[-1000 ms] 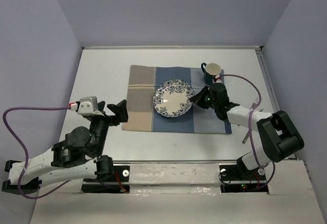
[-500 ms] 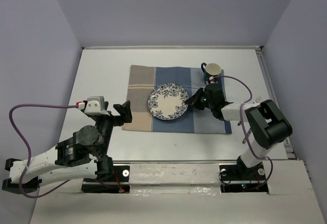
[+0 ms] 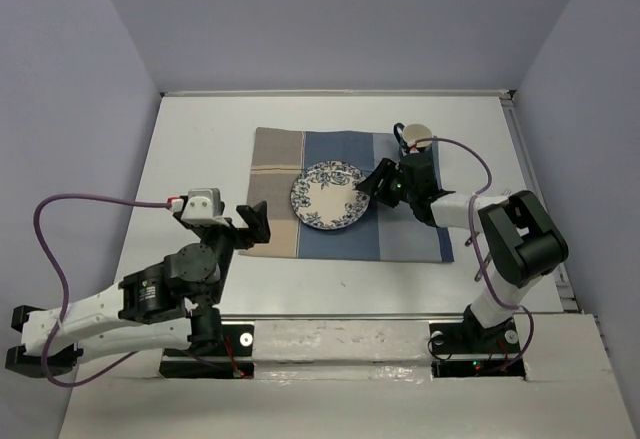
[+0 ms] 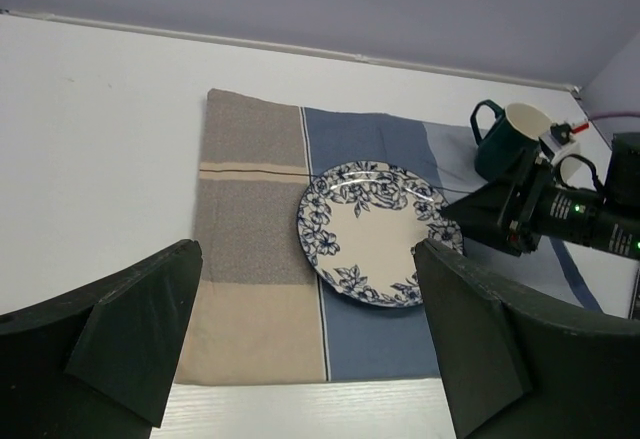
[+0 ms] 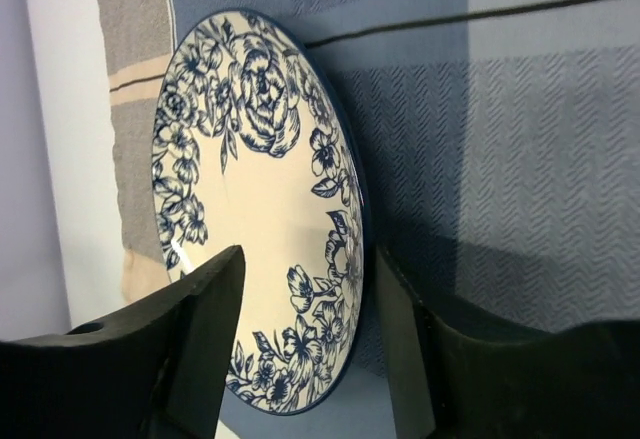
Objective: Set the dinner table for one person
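Note:
The right gripper lifts off the plate's rim, moves right in the top view and down onto the dark cutlery handle (image 3: 469, 242) next, since the plate (image 3: 328, 196) is already on the placemat.
The blue-flowered plate (image 3: 328, 196) lies on the plaid placemat (image 3: 280, 209) on the white dinner table (image 3: 200, 139). My right gripper (image 3: 368, 191) is at the plate's right rim, open. In the right wrist view the plate (image 5: 250, 199) rim runs between the parted fingers of the gripper (image 5: 310, 269), with a gap on each side. My left gripper (image 3: 255, 225) hovers open by the mat's front left corner, holding nothing. In the left wrist view it (image 4: 310, 339) frames the plate (image 4: 375, 234) and the mat (image 4: 250, 209).
A dark green mug (image 3: 415, 139) stands at the mat's back right corner, right behind my right wrist; it also shows as the mug (image 4: 510, 139) in the left wrist view. Purple cables loop off both arms. Grey walls enclose the table.
The right gripper carried the plate leftward toward the mat's middle, then opened off its rim. The left arm moved right and forward toward the mat.

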Available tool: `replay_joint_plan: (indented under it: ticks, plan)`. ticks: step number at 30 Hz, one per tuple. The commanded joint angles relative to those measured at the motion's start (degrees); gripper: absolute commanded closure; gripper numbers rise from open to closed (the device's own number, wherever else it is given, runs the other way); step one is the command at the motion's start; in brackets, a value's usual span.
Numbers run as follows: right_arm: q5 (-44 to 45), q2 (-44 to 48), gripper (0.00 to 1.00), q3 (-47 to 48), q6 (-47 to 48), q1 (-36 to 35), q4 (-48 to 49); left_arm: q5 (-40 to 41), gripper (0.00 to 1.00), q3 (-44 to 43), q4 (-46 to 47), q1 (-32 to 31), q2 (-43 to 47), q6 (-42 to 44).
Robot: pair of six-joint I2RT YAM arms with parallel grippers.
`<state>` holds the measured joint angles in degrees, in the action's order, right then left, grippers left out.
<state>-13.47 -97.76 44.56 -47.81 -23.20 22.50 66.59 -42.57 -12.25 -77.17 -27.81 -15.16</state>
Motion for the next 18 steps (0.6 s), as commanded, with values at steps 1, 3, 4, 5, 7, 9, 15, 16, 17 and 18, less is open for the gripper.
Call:
replay_joint_plan:
  ticks: [1,3,4,5,7,9,15,16,17,18]
  plan:
    - [4.33,4.85,0.39,3.7,5.27,0.79,-4.39,-2.95,0.01,-1.73,-1.54,1.14,-4.09,-9.53]
    - [6.08,7.48,0.39,3.87,7.63,0.79,-7.45,-7.33,0.01,0.19,-1.81,4.19,-5.49,-13.48]
    - [6.79,8.54,0.4,3.79,8.6,0.79,-8.6,-9.35,0.01,1.16,-1.38,5.78,-5.85,-14.45]
    - [7.67,11.07,0.41,3.7,10.27,0.79,-9.83,-14.33,0.01,2.13,0.02,9.63,-6.55,-16.2]
    - [12.65,14.07,0.45,3.09,11.77,1.32,-14.04,-20.68,0.03,5.72,2.73,14.19,-7.08,-16.48]
    - [18.71,18.99,0.5,1.25,13.09,3.5,-18.17,-28.51,0.04,6.96,5.47,19.83,-8.65,-16.83]
    - [20.87,34.87,0.66,-8.06,10.82,20.01,-26.27,-40.02,0.03,-5.2,-0.81,22.15,-14.19,-11.06]
    - [20.34,36.57,0.67,-9.56,10.38,22.56,-27.06,-40.74,0.03,-6.9,-1.71,22.15,-14.46,-9.82]
    - [20.33,37.71,0.68,-11.31,9.24,25.98,-28.12,-41.97,0.02,-7.87,-2.42,22.15,-13.94,-8.76]
    - [21.11,38.68,0.67,-12.03,9.05,26.88,-29.17,-42.33,0.01,-8.4,-2.34,22.15,-13.41,-7.7]
